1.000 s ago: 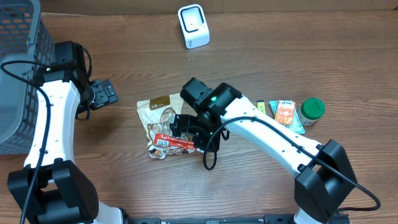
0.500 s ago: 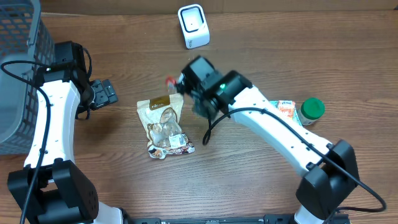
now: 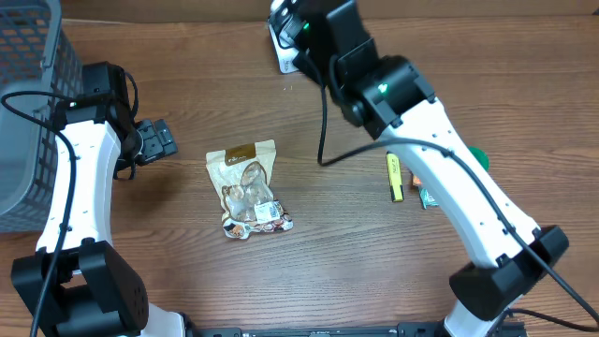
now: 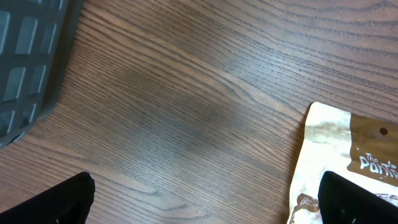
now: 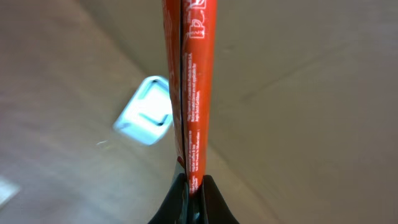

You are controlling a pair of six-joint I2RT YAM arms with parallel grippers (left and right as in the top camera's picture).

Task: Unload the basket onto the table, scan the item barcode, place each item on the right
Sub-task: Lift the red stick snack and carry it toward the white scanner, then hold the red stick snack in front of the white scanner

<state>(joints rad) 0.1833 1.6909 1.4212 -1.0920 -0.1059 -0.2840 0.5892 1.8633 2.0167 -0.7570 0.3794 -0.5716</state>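
I should move my right gripper back and down to release the packet on the bare tabletop [image 3: 357,174] beside the yellow bar, since that spot is below the gripper and back from it.
In the right wrist view, my right gripper [image 5: 191,182] is shut on the lower edge of a thin red packet [image 5: 190,93], which stands upright and edge-on. Behind the packet lies the white barcode scanner [image 5: 145,112]. Overhead, that gripper [image 3: 294,22] is at the table's far edge, over the scanner [image 3: 284,56]; the arm hides much of the scanner, and the red packet does not show there. My left gripper [image 3: 154,140] hovers open at the left, nothing between its fingers [image 4: 59,202].
A tan snack pouch [image 3: 248,187] lies mid-table, its corner by the left gripper [image 4: 348,155]. A grey basket [image 3: 28,103] stands at the far left. A yellow bar [image 3: 395,176] and a green-capped bottle [image 3: 480,155] sit at the right, partly under the right arm.
My right gripper has lifted the red packet off the snack pouch and carried it up and back to the scanner. The left arm has not moved.
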